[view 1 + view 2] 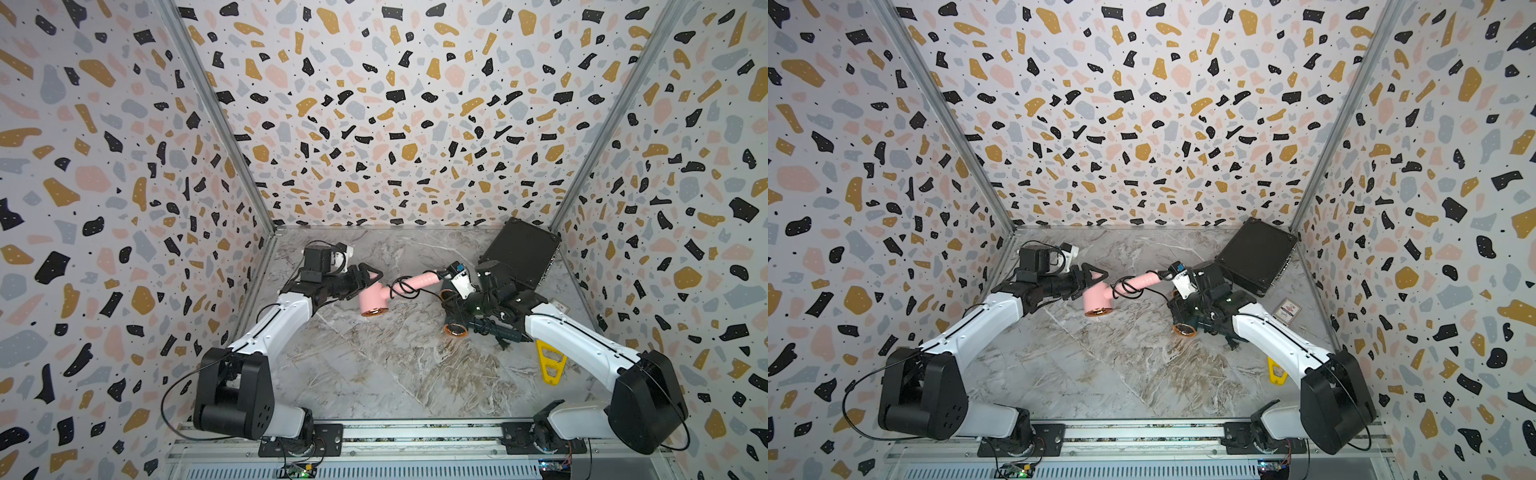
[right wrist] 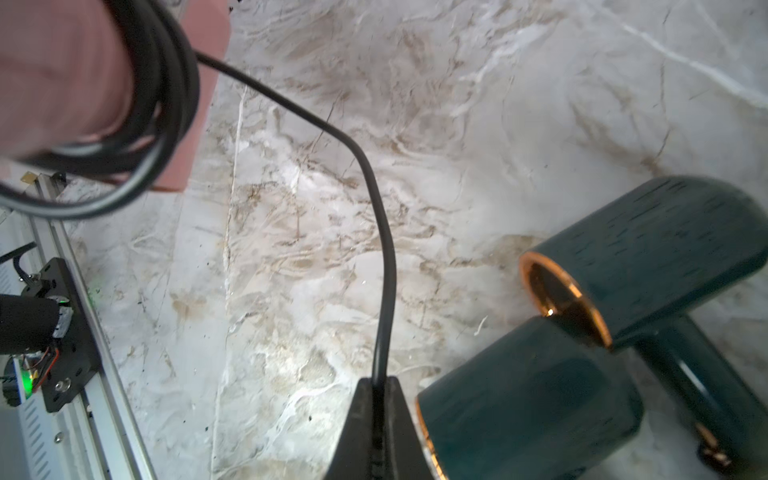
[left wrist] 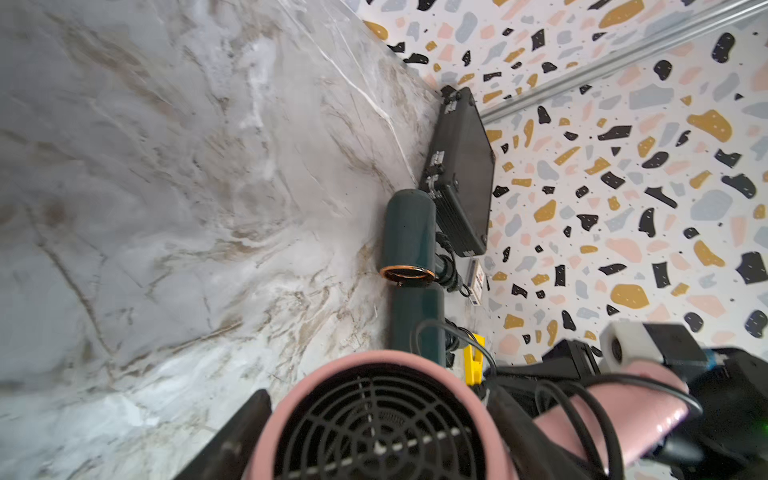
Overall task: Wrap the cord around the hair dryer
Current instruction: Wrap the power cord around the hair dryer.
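Note:
The pink hair dryer goes down onto the bare marble below next, since cord loops already circle its handle. My left gripper moves down, turns to set it there and releases it.
The pink hair dryer is held off the marble table in both top views, with its handle pointing right. My left gripper is shut on its barrel; in the left wrist view the grille end fills the space between the two fingers. The black cord loops several times around the handle. From there a free length runs into my right gripper, which is shut on it just right of the handle's end.
Two dark teal hair dryers lie beneath my right gripper. A black case lies flat in the back right corner. A yellow tool and a small card lie near the right wall.

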Robot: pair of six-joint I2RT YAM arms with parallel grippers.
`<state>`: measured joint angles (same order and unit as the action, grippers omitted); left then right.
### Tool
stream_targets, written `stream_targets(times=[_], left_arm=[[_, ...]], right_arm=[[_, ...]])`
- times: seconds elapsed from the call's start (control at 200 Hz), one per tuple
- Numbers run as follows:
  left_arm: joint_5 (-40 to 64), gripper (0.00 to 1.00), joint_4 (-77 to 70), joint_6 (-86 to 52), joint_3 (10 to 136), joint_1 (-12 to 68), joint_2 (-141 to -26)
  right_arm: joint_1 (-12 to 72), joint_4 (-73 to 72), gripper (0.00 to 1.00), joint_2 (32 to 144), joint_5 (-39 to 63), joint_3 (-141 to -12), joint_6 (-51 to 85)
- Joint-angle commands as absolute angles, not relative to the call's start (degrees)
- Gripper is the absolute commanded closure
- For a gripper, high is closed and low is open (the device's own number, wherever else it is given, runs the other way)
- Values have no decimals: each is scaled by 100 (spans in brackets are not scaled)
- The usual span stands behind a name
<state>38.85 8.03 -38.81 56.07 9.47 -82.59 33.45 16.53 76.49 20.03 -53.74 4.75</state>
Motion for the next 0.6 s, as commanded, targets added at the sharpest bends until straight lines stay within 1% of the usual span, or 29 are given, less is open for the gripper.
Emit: stream_targets(times=[0.0,0.16,0.31,0.486,0.596], left_arm=[[3324,100,343,-4189,5633,932,-8472],[2263,100,624,-4004,5562,932,-8656],[1808,100,502,-4073,5373,932,-8657],[1053,100,720,-3815,5310,932,-8701],[584,100,855,-3589,5276,940,-8747]], right_arm=[[3808,2184,100,7247,1652,-5283,645],[4381,2696,100,6906,1632,-5343,669],[4577,2863,100,6758,1598,-5368,698],[4597,2454,100,6673,1759,-5282,712],[4596,2105,100,6936,1645,-5110,765]])
